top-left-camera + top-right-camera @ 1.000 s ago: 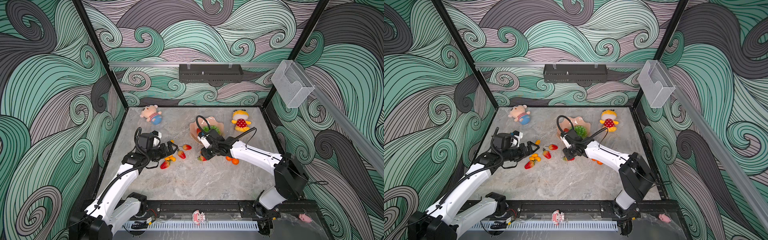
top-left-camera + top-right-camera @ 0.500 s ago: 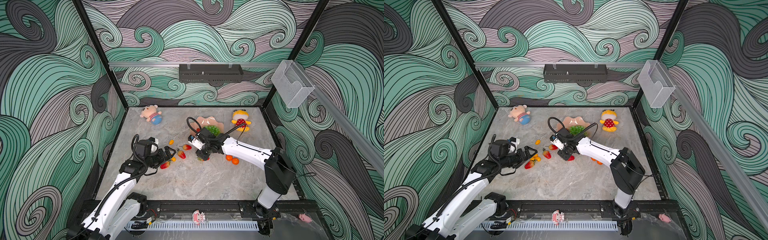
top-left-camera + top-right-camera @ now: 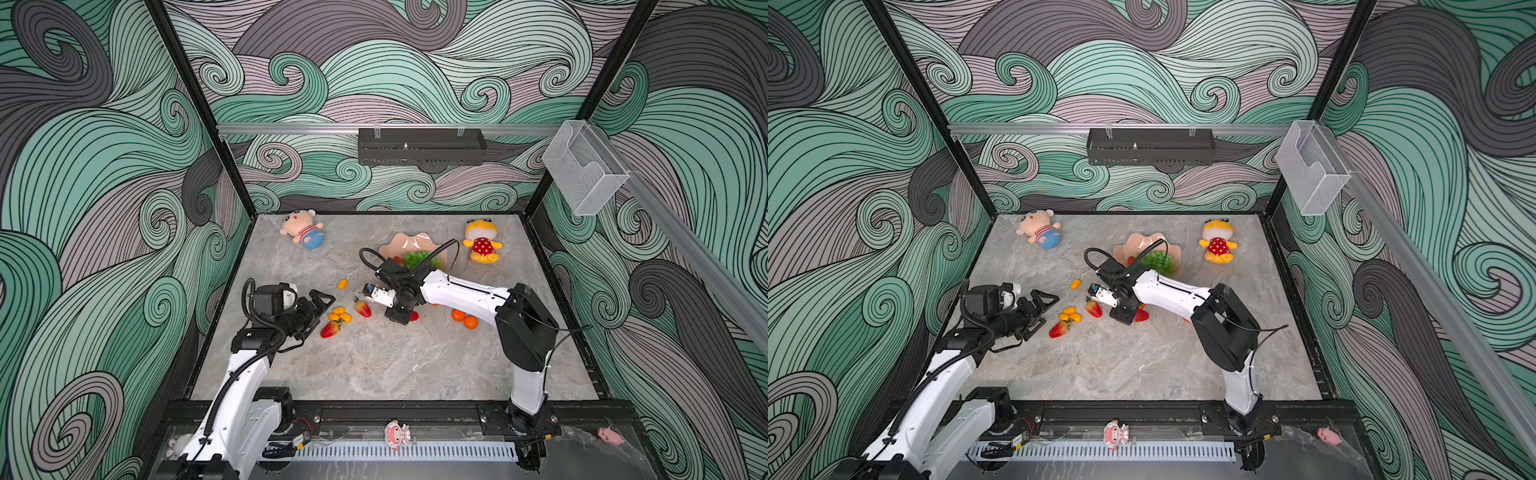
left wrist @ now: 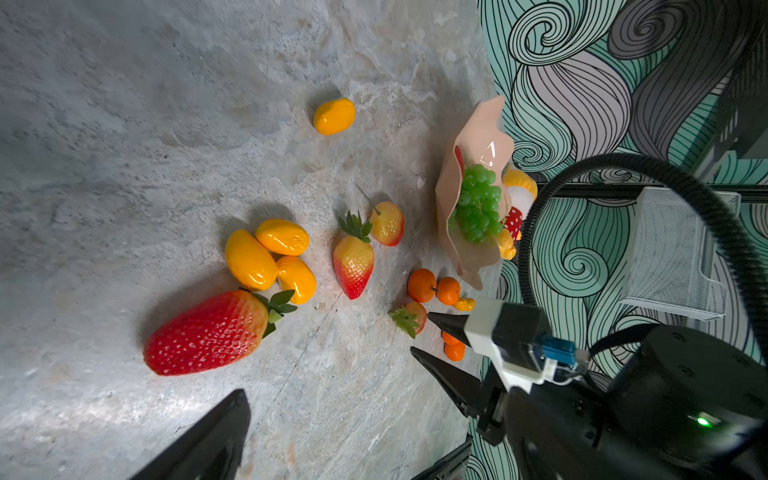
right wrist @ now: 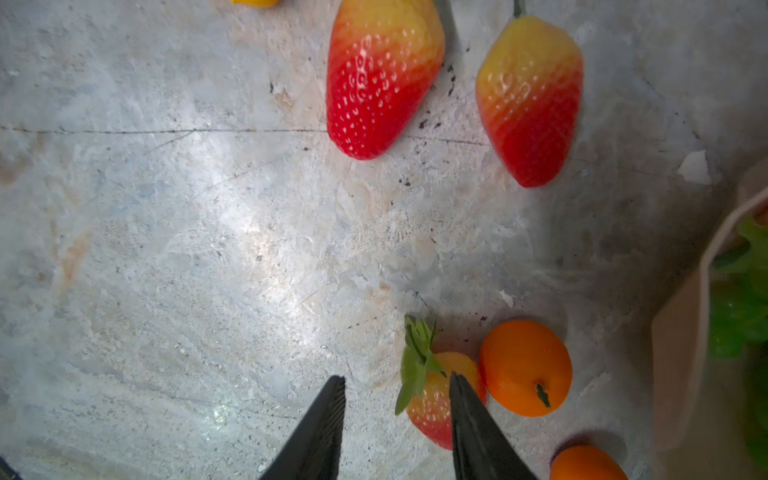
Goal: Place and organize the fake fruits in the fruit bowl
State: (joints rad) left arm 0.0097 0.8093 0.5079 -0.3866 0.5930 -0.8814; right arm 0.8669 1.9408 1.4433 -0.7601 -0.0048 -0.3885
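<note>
The robot's right gripper will next move down onto the small strawberry's leafy top (image 5: pixel 417 361), just below its open fingers, because a tangerine sits tight against the strawberry's red body.
The salmon-pink fruit bowl (image 3: pixel 409 242) (image 3: pixel 1136 246) (image 4: pixel 478 137) stands at the back middle and holds the green grape bunch (image 3: pixel 420 259) (image 3: pixel 1158 262) (image 4: pixel 478 203). Strawberries (image 3: pixel 330 330) (image 3: pixel 363 308), kumquats (image 3: pixel 340 314) (image 3: pixel 342 284) and tangerines (image 3: pixel 458 315) (image 3: pixel 471 322) lie loose on the table. My right gripper (image 3: pixel 400 318) (image 5: pixel 397 378) points down, open, and one finger (image 5: pixel 469 415) overlaps a small strawberry (image 5: pixel 432 399) (image 3: pixel 414 316) next to a tangerine (image 5: pixel 525 368). My left gripper (image 3: pixel 326 311) (image 4: pixel 355 417) is wide open and empty, just short of a big strawberry (image 4: pixel 208 332) and three kumquats (image 4: pixel 266 257).
A pink-and-blue plush doll (image 3: pixel 301 232) lies at the back left. A yellow red-dotted plush (image 3: pixel 482 245) sits right of the bowl. Small pink figures (image 3: pixel 397 434) (image 3: pixel 609 436) rest on the front rail. A black shelf (image 3: pixel 422 145) hangs on the back wall.
The right arm's elbow has swung left, and its gripper has shifted left and toward the front, away from the bowl. The left gripper has drawn back slightly from the fruit cluster.
</note>
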